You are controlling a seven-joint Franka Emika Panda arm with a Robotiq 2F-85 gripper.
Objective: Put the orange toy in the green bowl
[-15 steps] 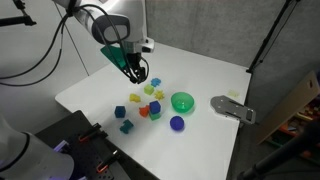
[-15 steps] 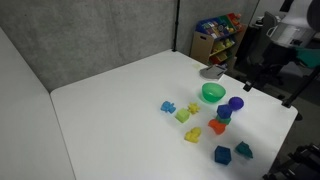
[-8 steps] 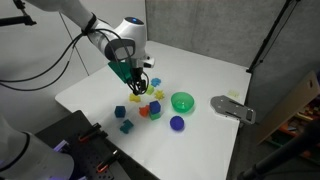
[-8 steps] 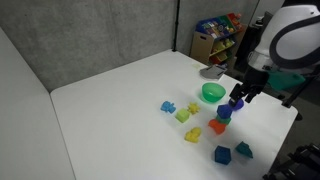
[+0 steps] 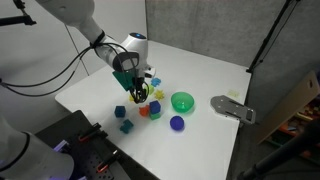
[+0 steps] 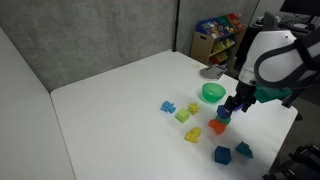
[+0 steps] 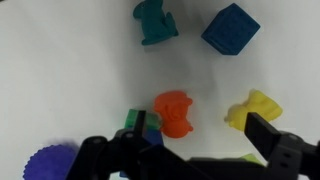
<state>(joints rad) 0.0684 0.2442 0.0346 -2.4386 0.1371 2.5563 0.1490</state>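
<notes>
My open fingers have the orange toy between them in the wrist view, so next my gripper will go down over it and then close.
The orange toy lies on the white table, in the wrist view between and just ahead of my fingertips, nearer the left one. It also shows in both exterior views. My gripper is open and empty, hovering low over the toy cluster. The green bowl stands upright and empty just beyond the toys, apart from the gripper. It is out of the wrist view.
Beside the orange toy are a small green block, a yellow piece, a teal piece, a blue cube and a dark blue round piece. A grey metal object lies near the table's edge.
The arm has moved down towards the toy cluster. The gripper now hangs over the orange toy. The toys and the bowl have not moved.
</notes>
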